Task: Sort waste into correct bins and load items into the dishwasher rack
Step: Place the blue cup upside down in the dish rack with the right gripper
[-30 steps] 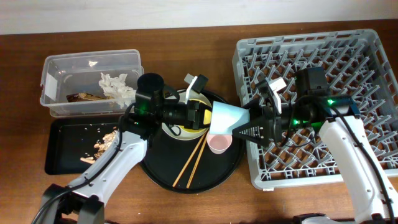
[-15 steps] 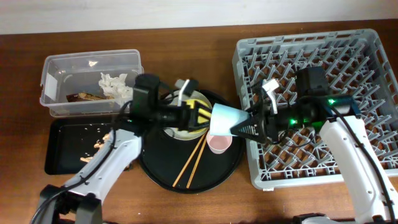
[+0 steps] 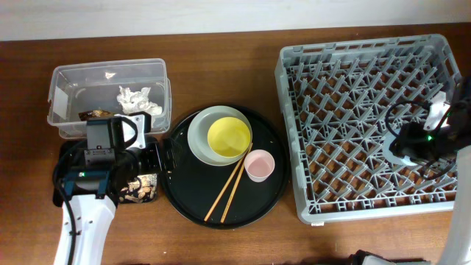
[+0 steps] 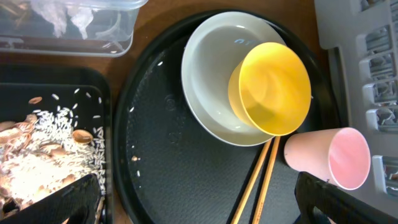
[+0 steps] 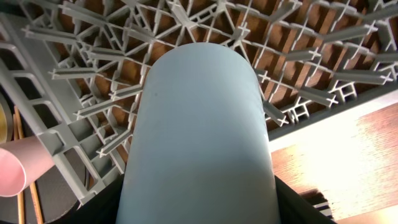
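Observation:
The robot has to move its left gripper to the right in the overhead view and down over the pink cup's rim (image 3: 259, 164), with one finger inside the cup, because that cup is still lying outside the rack (image 3: 353, 81).
My right gripper (image 5: 199, 208) is shut on the blue cup (image 5: 199, 124), which fills the right wrist view above the dishwasher rack (image 5: 81, 93). Overhead, the right gripper (image 3: 403, 143) hangs over the rack's (image 3: 353, 81) right side and the cup partly shows beneath it. My left gripper (image 4: 202, 208) stands wide open and empty at the round tray's left edge, beside the shallow black tray (image 3: 66, 195). The grey-green plate (image 3: 202, 125) holds the yellow bowl (image 3: 228, 138). The pink cup (image 3: 259, 165) and chopsticks (image 3: 229, 190) lie beside them.
The plate, bowl, cup and chopsticks rest on a large round black tray (image 3: 191, 202). The clear tub (image 3: 66, 77) at back left holds white tissues (image 3: 136, 99) and a brown wrapper (image 3: 96, 115). Rice and brown scraps (image 4: 31, 155) lie in the shallow black tray.
The left gripper opened, let go of the blue cup and pulled back left to the black tray. The right gripper closed on the cup and carried it right, over the rack.

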Motion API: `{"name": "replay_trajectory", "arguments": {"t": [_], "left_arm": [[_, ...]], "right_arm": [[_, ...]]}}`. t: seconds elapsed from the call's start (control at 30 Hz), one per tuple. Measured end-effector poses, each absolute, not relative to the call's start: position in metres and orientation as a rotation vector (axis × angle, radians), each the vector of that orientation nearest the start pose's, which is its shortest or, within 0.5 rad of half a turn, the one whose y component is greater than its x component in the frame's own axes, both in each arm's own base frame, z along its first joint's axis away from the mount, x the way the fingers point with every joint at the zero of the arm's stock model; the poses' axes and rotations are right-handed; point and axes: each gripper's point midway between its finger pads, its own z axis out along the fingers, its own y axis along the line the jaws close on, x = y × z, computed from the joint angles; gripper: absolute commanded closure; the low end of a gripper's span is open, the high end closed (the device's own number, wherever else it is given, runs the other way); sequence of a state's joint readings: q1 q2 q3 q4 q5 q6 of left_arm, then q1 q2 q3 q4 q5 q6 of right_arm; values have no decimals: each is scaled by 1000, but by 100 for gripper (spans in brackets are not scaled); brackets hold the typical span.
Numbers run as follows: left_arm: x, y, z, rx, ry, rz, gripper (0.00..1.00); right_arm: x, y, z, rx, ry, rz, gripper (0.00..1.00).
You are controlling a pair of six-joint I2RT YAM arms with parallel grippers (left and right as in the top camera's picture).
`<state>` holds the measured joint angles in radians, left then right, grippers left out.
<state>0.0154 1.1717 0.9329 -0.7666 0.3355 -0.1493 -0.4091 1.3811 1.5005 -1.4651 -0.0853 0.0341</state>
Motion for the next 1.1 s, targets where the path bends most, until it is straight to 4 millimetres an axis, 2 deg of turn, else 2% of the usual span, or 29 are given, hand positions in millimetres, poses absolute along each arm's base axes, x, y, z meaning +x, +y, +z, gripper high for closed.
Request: {"name": "replay_trajectory", "arguments": {"t": [0.2,0.3,0.37,0.4,0.43,0.6,0.67,0.73,0.77,0.8,0.87,0.9,0.93,0.97,1.03,1.07,1.1], "left_arm": [[295,-50,155,-94,2574,-464,1],[294,-50,155,-95,2578,-464,1],[294,-50,155,-95,2578,-464,1],[294,-50,155,-95,2578,-463,1],[294,-49,155,-95,2578,-463,1],[296,-52,157,-88,2569,-480,1],[304,-65,166,-33,2511,-551,1],[305,-93,172,88,2477,-609,1],[305,-116,171,176,2472,-647,2],[306,-138,165,246,2475,-682,3],[306,-183,146,353,2503,-754,8],[296,-214,120,421,2570,-801,9],[287,-229,97,450,2643,-813,18],[277,-240,72,454,2729,-803,35],[267,-246,46,442,2816,-762,80],[264,-246,36,435,2851,-744,95],[263,-246,36,429,2857,-743,100]], "right_arm": [[249,-99,183,720,2988,86,43],[251,-104,153,756,3114,99,43],[252,-105,139,770,3163,110,23],[253,-105,133,782,3183,116,9],[254,-106,127,783,3207,124,7],[253,-98,123,798,3228,201,14],[259,-84,138,726,3158,311,13],[264,-49,190,463,2966,409,12],[264,-31,210,342,2894,428,11],[262,-11,225,214,2843,446,11],[262,2,227,147,2842,472,10],[263,3,227,137,2842,473,10],[263,3,227,136,2843,473,10],[263,3,227,135,2843,473,10],[263,3,227,135,2843,473,10],[263,3,227,135,2841,473,10],[263,3,227,134,2841,472,10]]}}
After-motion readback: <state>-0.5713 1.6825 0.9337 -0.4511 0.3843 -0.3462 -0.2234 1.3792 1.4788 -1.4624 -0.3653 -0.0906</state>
